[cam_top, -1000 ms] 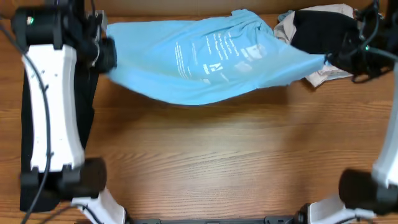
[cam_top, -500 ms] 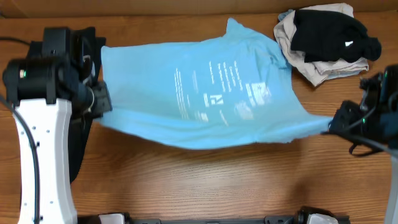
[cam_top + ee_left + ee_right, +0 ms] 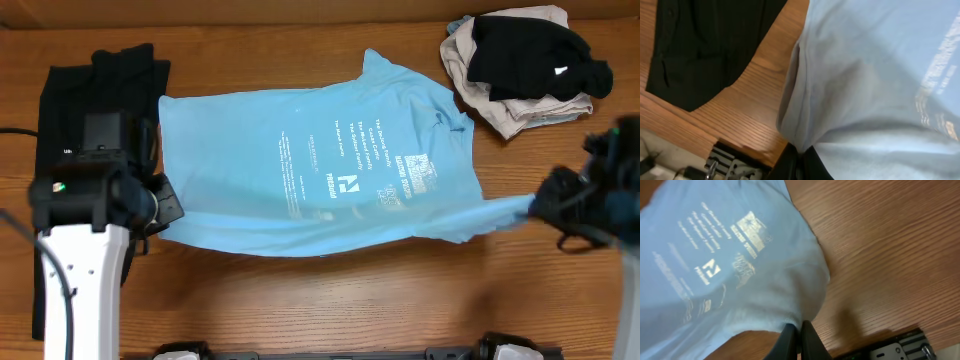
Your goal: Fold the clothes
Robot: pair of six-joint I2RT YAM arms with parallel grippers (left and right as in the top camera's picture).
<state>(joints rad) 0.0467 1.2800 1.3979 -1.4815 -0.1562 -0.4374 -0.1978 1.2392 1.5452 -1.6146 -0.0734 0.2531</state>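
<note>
The held corner of the shirt stretches past the shirt's side, so my right gripper will move outward and down onto the shirt's side edge beside the white print and let go of the corner.
The light-blue T-shirt with white lettering is stretched across the wooden table, print up. My left gripper is shut on its lower left edge; in the left wrist view the cloth hangs from the pinching gripper. My right gripper is shut on the shirt's lower right corner, which is pulled out to a point. The right wrist view shows the shirt gripped by the gripper. A long black garment lies flat at the left, partly under my left arm, and also shows in the left wrist view.
A pile at the back right holds a black garment with a small white logo on top of a beige one. Bare wood table lies in front of the shirt. The table's front edge is well in front of my left gripper.
Both grippers have pulled the shirt toward the front of the table and lowered it. It now lies flatter and more spread out. The left arm has moved back toward me, uncovering the black garment.
</note>
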